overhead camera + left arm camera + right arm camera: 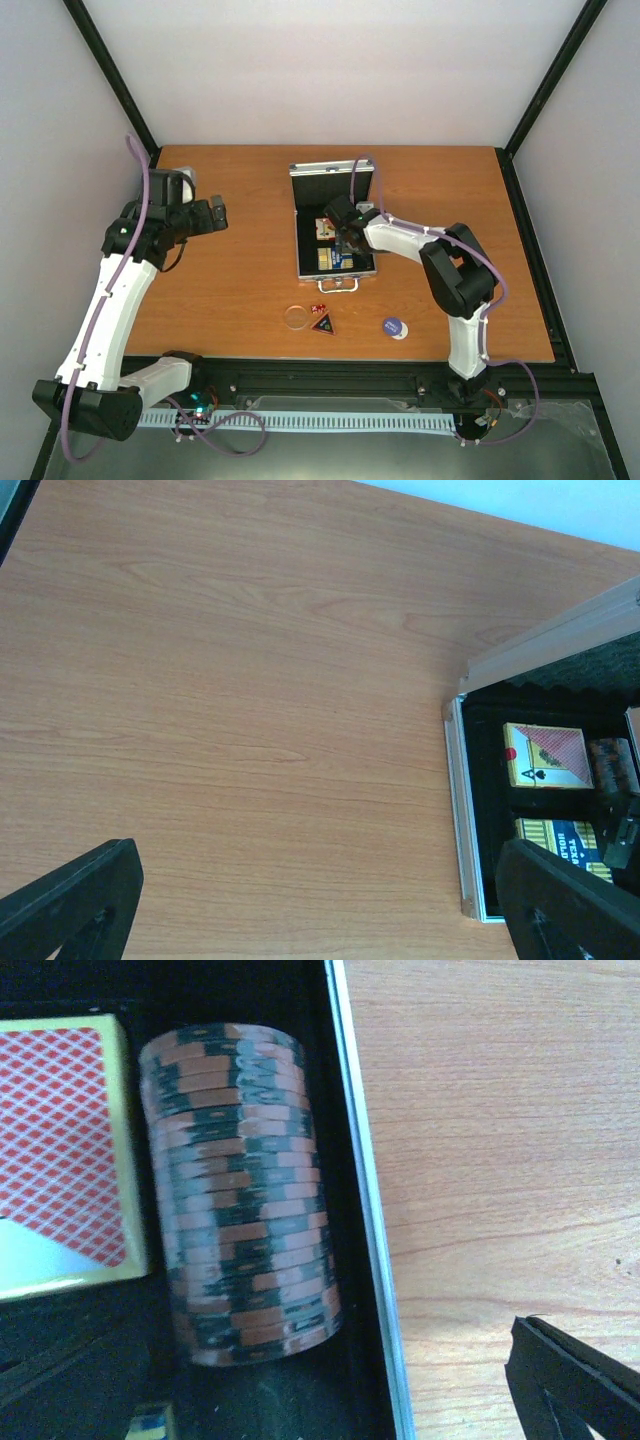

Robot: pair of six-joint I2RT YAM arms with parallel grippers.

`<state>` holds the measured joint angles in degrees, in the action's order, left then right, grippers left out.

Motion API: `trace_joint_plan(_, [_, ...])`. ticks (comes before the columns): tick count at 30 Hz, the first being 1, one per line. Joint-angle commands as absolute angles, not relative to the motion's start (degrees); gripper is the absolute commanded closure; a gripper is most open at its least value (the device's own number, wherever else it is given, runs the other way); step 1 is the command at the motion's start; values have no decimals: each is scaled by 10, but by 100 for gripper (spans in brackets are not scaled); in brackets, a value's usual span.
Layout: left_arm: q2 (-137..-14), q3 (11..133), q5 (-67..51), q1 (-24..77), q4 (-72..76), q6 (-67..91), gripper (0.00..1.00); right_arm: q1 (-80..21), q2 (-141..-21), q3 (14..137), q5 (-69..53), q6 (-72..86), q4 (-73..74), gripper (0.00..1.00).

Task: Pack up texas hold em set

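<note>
Next, my right gripper draws back past the handle and down onto one of the red dice (318, 309), still outside the case (300, 232), below and back from it.
The silver case (300, 232) lies open at the table's middle, lid up at the back. In it lie the pink deck (325, 230), the blue-yellow deck (327, 259) and the brown chip stack (240, 1190), which lies on its side by the case's right rim (365, 1210). My right gripper (343, 240) hovers over the case interior, open and empty; one finger (570, 1380) shows over the wood. My left gripper (218, 212) is open and empty above bare table left of the case (455, 810). The clear disc (296, 317), red dice (318, 309), black triangle (323, 323) and blue disc (394, 326) lie on the table in front.
The case handle (340, 284) faces the near side. A black frame borders the wooden table (220, 290), with white walls behind and at both sides. The pink deck (548, 757) and blue-yellow deck (565, 840) also show in the left wrist view.
</note>
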<state>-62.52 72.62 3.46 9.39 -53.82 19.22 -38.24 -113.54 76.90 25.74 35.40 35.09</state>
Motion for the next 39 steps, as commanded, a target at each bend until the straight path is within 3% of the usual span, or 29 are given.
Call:
trace_joint_plan(1, [-621, 726, 40, 95, -531, 184, 0, -384, -1093, 773, 235, 320, 339, 0])
trace_joint_plan(17, [-638, 734, 49, 95, -530, 187, 0, -396, -1043, 844, 133, 236, 453, 0])
trace_joint_plan(26, [-651, 743, 57, 95, -541, 177, 0, -517, -972, 826, 94, 255, 572, 5])
trace_joint_plan(33, [-660, 733, 58, 96, -542, 170, 0, -612, -978, 773, 2, 281, 563, 27])
trace_joint_plan(39, [-669, 731, 44, 96, -540, 171, 0, -630, -1013, 759, -16, 253, 537, 43])
